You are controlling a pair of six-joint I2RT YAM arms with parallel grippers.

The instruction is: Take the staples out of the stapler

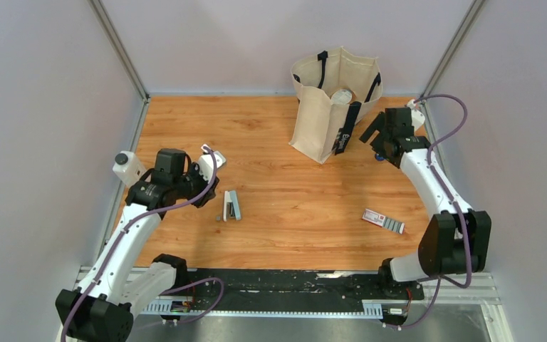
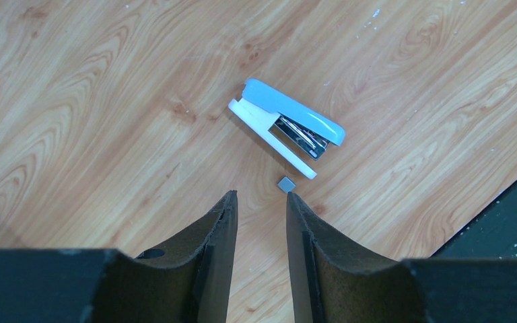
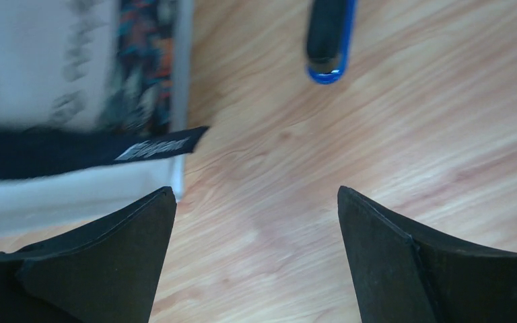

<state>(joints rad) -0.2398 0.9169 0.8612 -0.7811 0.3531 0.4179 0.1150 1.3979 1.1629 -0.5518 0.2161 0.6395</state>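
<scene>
Next, my right gripper moves away from the tote bag, over the stapler's near end (image 1: 379,157) (image 3: 326,50) and down around it, because that end lies beyond my open fingers.
The dark blue stapler (image 3: 328,40) lies on the wooden table at the top of the right wrist view; only its end shows. In the top view a blue bit of it (image 1: 378,156) peeks out beside the right wrist. My right gripper (image 3: 256,192) is wide open and empty, above bare wood between the stapler and the tote bag; it also shows in the top view (image 1: 372,130). My left gripper (image 2: 261,195) is slightly open and empty, its tips just short of a small grey staple block (image 2: 285,184). It sits at the left in the top view (image 1: 210,194).
A pale blue-and-white stapler-like object (image 2: 289,128) lies just beyond the left gripper, also in the top view (image 1: 232,205). A cream tote bag (image 1: 331,107) stands at the back, close to the right gripper (image 3: 60,81). A red-and-white box (image 1: 382,220) lies front right.
</scene>
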